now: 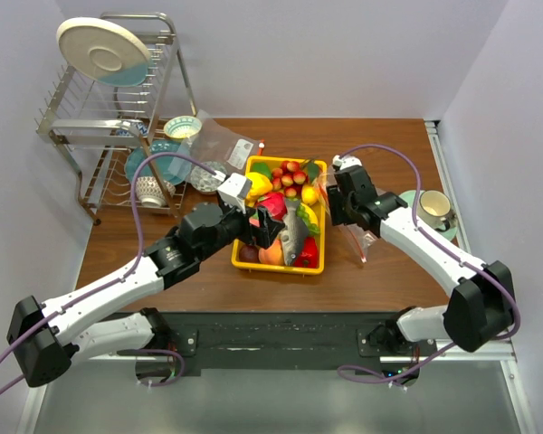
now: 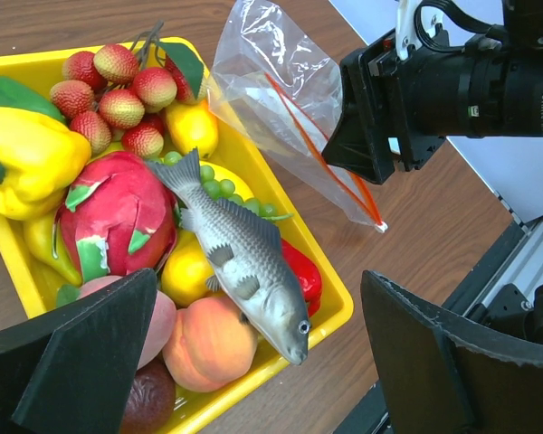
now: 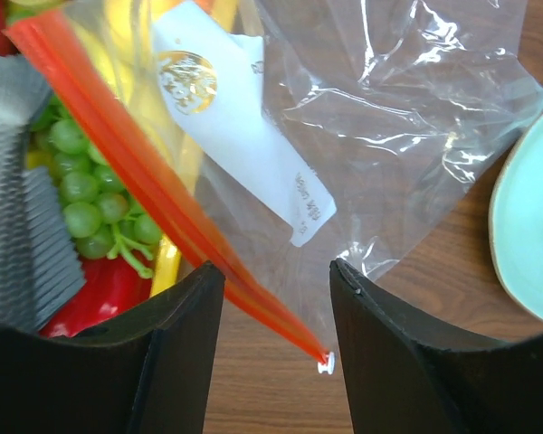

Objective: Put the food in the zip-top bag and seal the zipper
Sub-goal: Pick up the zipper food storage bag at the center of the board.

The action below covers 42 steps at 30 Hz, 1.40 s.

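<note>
I will move my right gripper down onto the near part of the zipper next and close its fingers there, because the orange-red zipper already runs between its open fingers.
The food fills a yellow tray (image 1: 244,256): a grey fish (image 2: 244,262), a dragon fruit (image 2: 113,217), a yellow pepper (image 2: 27,158), peaches (image 2: 208,344), green grapes (image 3: 81,194) and red lychees (image 2: 118,99). My left gripper (image 2: 262,362) is open and empty, hovering over the tray's near end by the fish's head; it also shows in the top view (image 1: 270,226). The crinkled zip-top bag (image 3: 407,136) lies right of the tray. Its orange-red zipper (image 3: 163,208) runs between the fingers of my open right gripper (image 3: 276,271), which straddles the strip's end without clamping it.
A second, flatter clear bag (image 1: 222,136) lies behind the tray. A dish rack (image 1: 118,117) with plates and bowls stands at the back left. A cup on a teal saucer (image 1: 434,212) sits at the right, close to the bag (image 1: 357,237).
</note>
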Available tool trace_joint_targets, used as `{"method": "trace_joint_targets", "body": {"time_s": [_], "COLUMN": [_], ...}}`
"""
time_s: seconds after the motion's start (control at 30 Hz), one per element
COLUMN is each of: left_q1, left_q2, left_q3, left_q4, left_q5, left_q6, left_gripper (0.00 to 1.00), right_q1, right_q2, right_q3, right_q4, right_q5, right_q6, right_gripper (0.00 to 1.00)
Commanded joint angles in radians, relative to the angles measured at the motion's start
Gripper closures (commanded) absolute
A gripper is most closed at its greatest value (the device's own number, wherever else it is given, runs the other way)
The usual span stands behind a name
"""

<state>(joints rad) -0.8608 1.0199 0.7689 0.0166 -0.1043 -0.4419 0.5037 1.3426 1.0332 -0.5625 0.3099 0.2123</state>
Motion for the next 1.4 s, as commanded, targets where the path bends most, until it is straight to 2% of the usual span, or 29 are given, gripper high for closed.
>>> {"method": "trace_joint_targets", "body": {"time_s": [0.0,0.3,0.43,0.53,0.57,0.6,0.77,0.83,1.0,1.03,1.13,1.37], "left_q1": [-0.006,-0.004,-0.004,-0.004,-0.004,-0.006,-0.004,-0.004,-0.006,-0.006,-0.012,-0.052], "left_q2": [-0.018,-0.009,0.003,0.009,0.014,0.014,0.013,0.012,0.08,0.097,0.155,0.197], "left_q3": [0.041,0.043,0.047,0.049,0.05,0.053,0.055,0.058,0.118,0.128,0.174,0.225], "left_q4": [0.0,0.008,0.009,0.009,0.009,0.009,-0.001,0.003,0.065,0.084,0.109,0.134], "left_q5": [-0.018,-0.021,-0.015,-0.015,-0.015,-0.014,-0.072,-0.101,-0.013,0.012,0.092,0.094], "left_q6": [0.026,0.028,0.031,0.031,0.031,0.029,-0.017,-0.035,-0.034,-0.034,-0.04,-0.024], "left_gripper": [0.0,0.0,0.0,0.0,0.0,0.0,0.0,0.0,0.0,0.03,0.09,0.17], "right_q1": [0.001,0.002,0.002,0.002,0.002,0.001,0.002,0.002,0.002,0.001,0.002,0.002], "right_q2": [0.006,0.055,0.101,0.127,0.13,0.13,0.021,-0.044,-0.161,-0.193,-0.221,-0.246], "right_q3": [0.001,-0.018,-0.048,-0.061,-0.045,-0.035,0.005,0.021,0.036,0.036,0.051,0.08], "right_q4": [0.041,0.087,0.147,0.208,0.21,0.208,0.202,0.181,0.211,0.226,0.234,0.174], "right_q5": [0.1,0.201,0.19,0.144,0.138,0.117,-0.021,-0.127,-0.38,-0.44,-0.492,-0.575], "right_q6": [0.01,0.001,0.009,0.001,0.002,0.001,0.005,0.05,0.192,0.234,0.283,0.3], "right_gripper": [0.49,0.56,0.66,0.85,0.98,1.0,1.0,1.0,1.0,1.0,1.0,1.0]}}
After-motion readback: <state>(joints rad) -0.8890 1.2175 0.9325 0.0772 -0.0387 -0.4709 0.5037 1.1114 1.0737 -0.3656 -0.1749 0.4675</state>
